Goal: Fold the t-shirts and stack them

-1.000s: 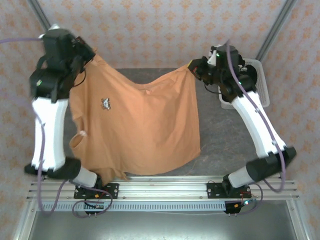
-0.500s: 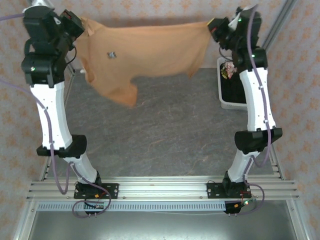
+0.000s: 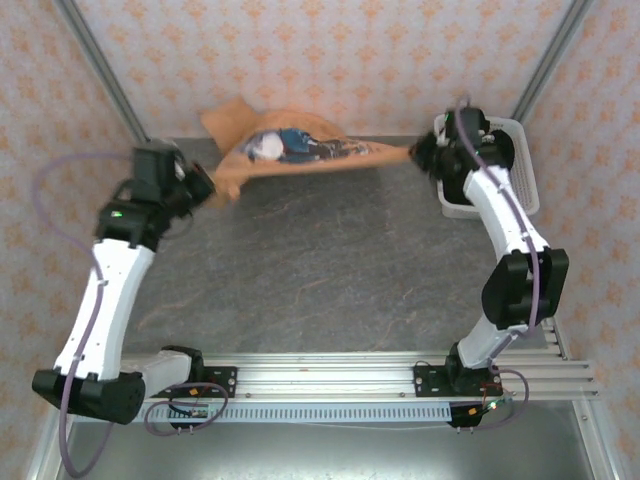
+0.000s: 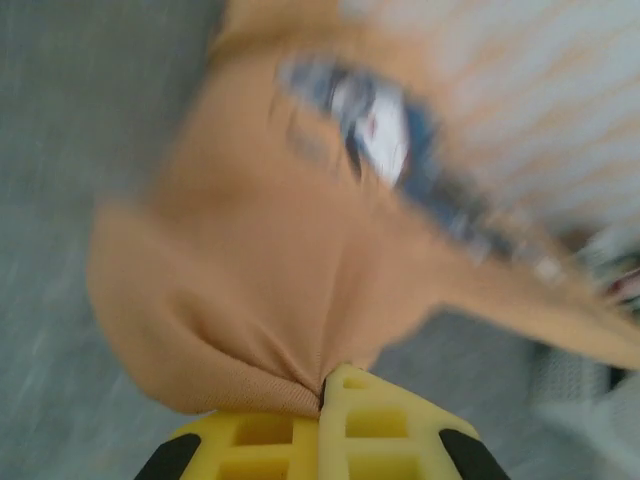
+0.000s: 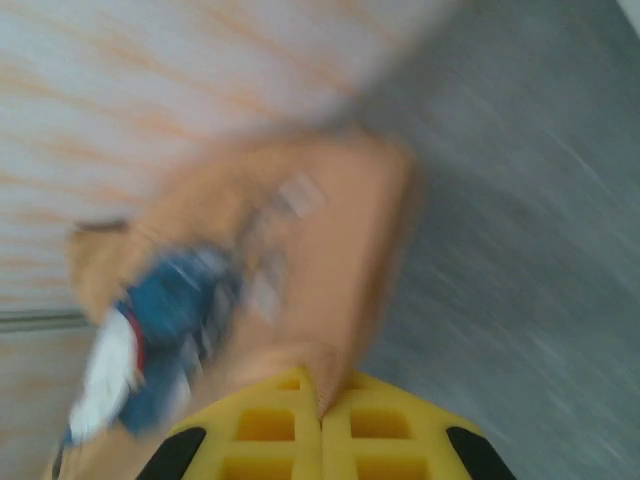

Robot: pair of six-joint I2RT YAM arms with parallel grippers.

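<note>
The shirt's corner in my left gripper goes back and down next, spreading the gathered shirt, then gets released, as the empty near tabletop lies back and below it.
The orange-tan t-shirt (image 3: 290,158) is stretched low across the far side of the grey table, its blue-and-white print (image 3: 290,143) facing up. My left gripper (image 3: 205,185) is shut on the shirt's left corner. My right gripper (image 3: 418,154) is shut on the right corner. In the left wrist view the cloth (image 4: 260,260) bunches into the shut yellow jaws of the left gripper (image 4: 322,385). The right wrist view is blurred, with fabric (image 5: 340,270) pinched between the shut jaws of the right gripper (image 5: 320,392).
A white slatted basket (image 3: 515,150) stands at the far right behind the right arm. The patterned back wall (image 3: 330,60) rises just beyond the shirt. Open grey tabletop (image 3: 320,260) spreads between the shirt and the arm bases.
Both arms have swung down from high up, bringing the shirt from hanging spread in the air to low over the far table, print side up.
</note>
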